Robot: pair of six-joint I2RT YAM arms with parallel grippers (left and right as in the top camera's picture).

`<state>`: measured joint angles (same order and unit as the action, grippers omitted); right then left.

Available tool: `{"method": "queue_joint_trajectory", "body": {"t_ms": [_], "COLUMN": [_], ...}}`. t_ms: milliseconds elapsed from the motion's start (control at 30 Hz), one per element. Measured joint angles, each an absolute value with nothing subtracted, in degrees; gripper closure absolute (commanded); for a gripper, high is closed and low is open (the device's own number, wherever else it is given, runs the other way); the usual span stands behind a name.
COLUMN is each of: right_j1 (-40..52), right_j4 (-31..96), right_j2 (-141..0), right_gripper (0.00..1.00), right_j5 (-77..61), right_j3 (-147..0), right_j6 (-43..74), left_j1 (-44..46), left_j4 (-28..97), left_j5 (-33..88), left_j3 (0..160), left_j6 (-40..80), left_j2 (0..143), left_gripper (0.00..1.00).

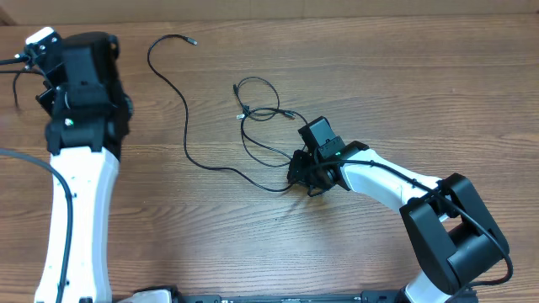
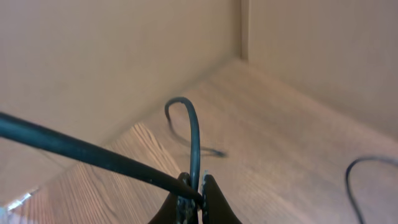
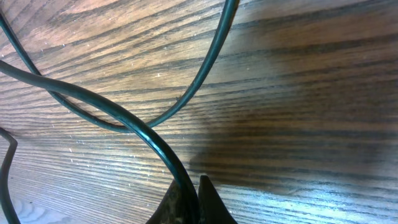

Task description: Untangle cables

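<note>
I need to lower my left gripper next, fingers tilting down, to the bare wood (image 1: pixel 141 136) to the left of the long piece of cable, clear of the tangle (image 1: pixel 257 114), and release the cable.
Thin black cables lie on the wooden table. One long strand (image 1: pixel 185 126) runs from a plug tip (image 1: pixel 192 40) at the back down to my right gripper (image 1: pixel 295 175). A looped tangle (image 1: pixel 257 114) with small plug tips lies just behind that gripper. My right gripper (image 3: pixel 194 186) is shut on a cable (image 3: pixel 143 134) low over the table, and another strand (image 3: pixel 205 74) crosses it. My left gripper (image 1: pixel 38 52) is at the far back left. In the left wrist view my left gripper (image 2: pixel 198 186) is shut on a thin cable (image 2: pixel 194 130) that loops upward.
A thicker black wire (image 2: pixel 74 149) crosses in front of the left jaws. Tan walls (image 2: pixel 124 56) meet in a corner close behind the left gripper. A bend of another cable shows at the right. The table's wood surface (image 1: pixel 421 84) extends to the right.
</note>
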<state>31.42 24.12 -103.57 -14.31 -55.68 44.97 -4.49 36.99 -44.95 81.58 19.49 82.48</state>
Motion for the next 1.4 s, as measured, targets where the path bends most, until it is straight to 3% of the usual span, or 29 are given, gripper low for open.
{"method": "queue_joint_trajectory", "body": {"t_ms": [333,700,767,900,1067,1400], "right_j1": [31.42,31.42,31.42,31.42,31.42,31.18], "right_j4": [24.14,24.1,24.16,24.14,24.16,24.16], "right_j2": [-103.57,-103.57,-103.57,-103.57,-103.57,-103.57], "right_gripper": [0.95,0.93,0.91,0.9,0.88,0.84], "right_j5": [-14.15,-14.13,-14.15,-14.15,-14.13,-14.13], "right_j3": [-55.68,-55.68,-55.68,-55.68,-55.68,-55.68], "right_j6": [44.99,44.99,44.99,44.97,45.01,44.97], "left_j1": [-12.14,-13.19,-13.28,-13.65,-14.04,-14.31], "left_j4": [40.64,40.23,39.57,38.96,37.93,49.52], "left_j5": [-27.11,-22.22,-22.06,-21.82,-21.82,-23.16], "left_j3": [81.58,81.58,81.58,81.58,81.71,89.41], "left_j6": [19.49,16.51,15.81,14.37,13.04,14.98], "left_j2": [97.14,113.3,115.18,117.54,117.62,117.56], "left_gripper": [0.96,0.93,0.76,0.08,0.0,0.0]}}
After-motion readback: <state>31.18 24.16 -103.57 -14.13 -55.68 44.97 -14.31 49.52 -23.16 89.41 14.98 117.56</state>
